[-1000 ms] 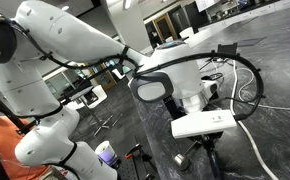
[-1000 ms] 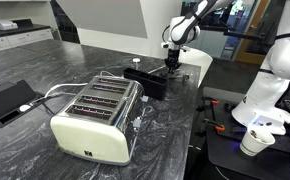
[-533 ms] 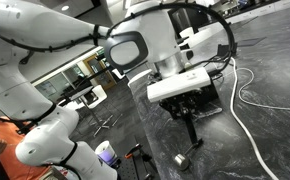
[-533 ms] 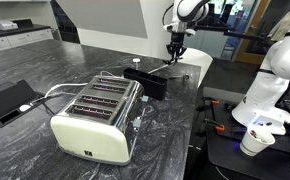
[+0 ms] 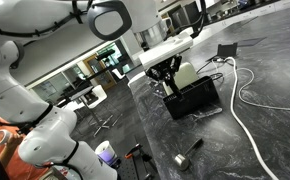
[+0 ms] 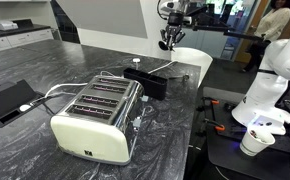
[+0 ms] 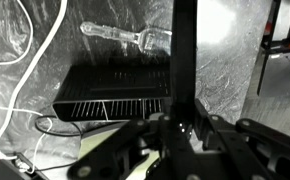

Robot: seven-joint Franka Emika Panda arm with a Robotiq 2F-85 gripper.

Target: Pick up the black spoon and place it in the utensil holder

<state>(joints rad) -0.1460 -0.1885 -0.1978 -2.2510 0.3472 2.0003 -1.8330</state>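
Next, my gripper needs to swing outward over the utensil holder's open top (image 7: 113, 92), tilt, lower the spoon (image 7: 185, 50) inside and release, since that top lies outward of and below it.
My gripper (image 5: 166, 73) is shut on the black spoon (image 7: 185, 50). In the wrist view the spoon's long thin handle runs straight away from the jaws (image 7: 181, 126). The spoon's bowl shows in the second exterior view. The utensil holder (image 5: 199, 100) is a black box-shaped bin on the dark marble counter. The gripper hangs above and slightly beside it in both exterior views (image 6: 170, 40). The holder also shows in the wrist view (image 7: 95, 80), with a grid bottom, to the left of the spoon handle, and in an exterior view (image 6: 150, 82).
A clear plastic utensil (image 5: 185, 157) lies on the counter near the holder, also visible in the wrist view (image 7: 125, 37). A cream toaster (image 6: 95, 115) stands in front. White cables (image 5: 247, 100) cross the counter. The counter edge (image 6: 199, 105) drops off beside the robot base.
The gripper has risen from low over the counter, carrying the black spoon up, and now hangs higher above the holder.
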